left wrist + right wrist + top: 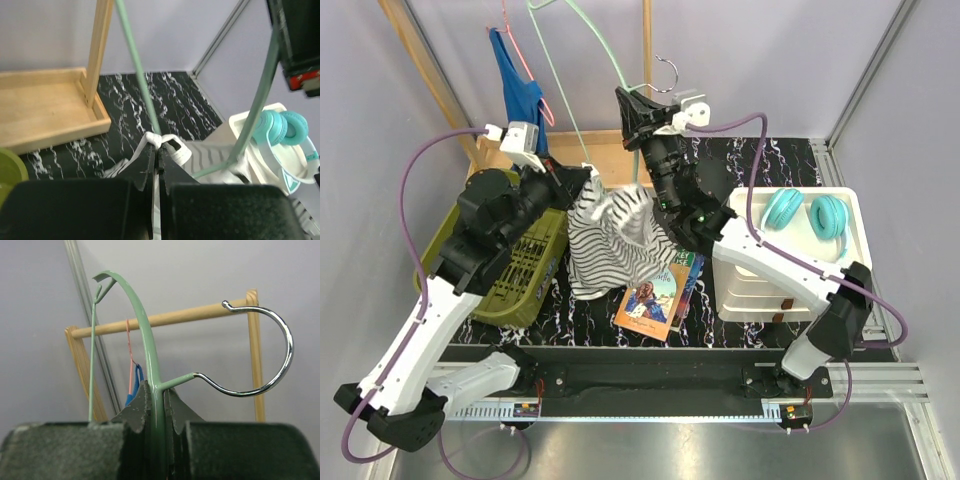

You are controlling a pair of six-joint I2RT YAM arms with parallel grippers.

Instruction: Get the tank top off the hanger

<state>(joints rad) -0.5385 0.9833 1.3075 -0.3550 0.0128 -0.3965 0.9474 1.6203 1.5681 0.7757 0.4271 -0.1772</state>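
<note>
The front edge of the table lies on the side of the gripper toward the robot's base, so the right gripper should next pull back and turn to bring the hanger toward that edge and let go of it.
A black-and-white striped tank top [615, 240] hangs bunched from a mint-green hanger [560, 80] above the table's middle. My left gripper [588, 178] is shut on one white strap of the tank top, where the strap loops over the hanger's end. In the left wrist view the gripper [158, 147] pinches that strap [172, 142] beside the green bar [137, 70]. My right gripper [645, 100] is shut on the hanger just below its metal hook [665, 70]. In the right wrist view the gripper [158, 390] clamps the green stem [142, 325], with the hook [280, 340] free in the air.
A blue garment on a pink hanger [520, 80] hangs on the wooden rack [420, 70] at the back left. An olive basket [515, 270] sits at the left, a book [655, 295] under the tank top, and a white tray [750, 285] with teal headphones [805, 215] at the right.
</note>
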